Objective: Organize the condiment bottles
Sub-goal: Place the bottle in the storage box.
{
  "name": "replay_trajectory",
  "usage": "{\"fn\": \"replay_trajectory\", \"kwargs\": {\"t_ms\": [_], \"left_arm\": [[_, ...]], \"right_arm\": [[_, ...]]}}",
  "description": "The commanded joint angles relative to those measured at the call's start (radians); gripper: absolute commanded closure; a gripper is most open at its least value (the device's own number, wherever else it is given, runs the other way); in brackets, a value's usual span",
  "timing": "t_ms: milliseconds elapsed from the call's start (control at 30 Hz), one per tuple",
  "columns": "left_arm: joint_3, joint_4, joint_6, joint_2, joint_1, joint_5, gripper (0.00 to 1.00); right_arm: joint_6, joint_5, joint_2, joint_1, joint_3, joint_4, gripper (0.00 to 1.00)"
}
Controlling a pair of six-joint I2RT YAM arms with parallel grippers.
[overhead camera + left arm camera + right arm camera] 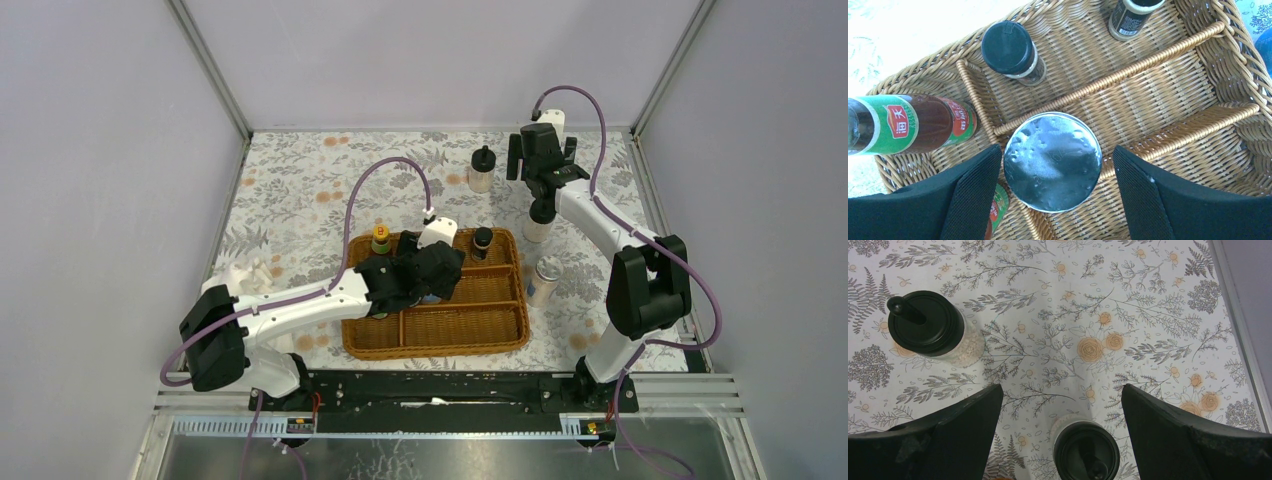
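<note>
The far cream jar stands outside the basket (440, 345), so I will next move my right gripper to the left in the top view, then down around the far cream jar's black lid (483, 160).
My left gripper (1055, 165) hangs open over the wicker basket (440, 345), its fingers either side of a silver-lidded shaker (1053, 161) standing in a compartment, with a gap at the right finger. Two dark black-capped jars (1010, 50) (1133, 15) stand in the far compartment. One red-green bottle (913, 125) stands at the left and another (995, 210) is partly hidden under my left finger. A second shaker (545, 280) stands on the table right of the basket. My right gripper (1060, 395) is open above a cream jar (1087, 450). The other cream jar (928, 325) stands to the left.
The basket's woven dividers (1108, 80) rise between compartments. A floral cloth (300, 190) covers the table, and a metal frame rail (1243, 340) runs along its right edge. Grey walls close in the back and both sides.
</note>
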Motion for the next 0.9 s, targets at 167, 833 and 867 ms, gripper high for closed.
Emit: {"fn": "replay_trajectory", "kwargs": {"t_ms": [167,833,867], "left_arm": [[0.075,0.048,0.024,-0.004,0.006,-0.074,0.12],[0.52,0.238,0.359,0.053,0.005,-0.357,0.1],[0.525,0.257,0.381,0.058,0.007,-0.368,0.1]], "right_arm": [[-0.006,0.0,0.002,-0.007,0.036,0.02,0.04],[0.019,-0.217,0.164,0.0,0.412,-0.144,0.07],[0.016,-0.223,0.185,0.001,0.446,-0.155,0.07]]}}
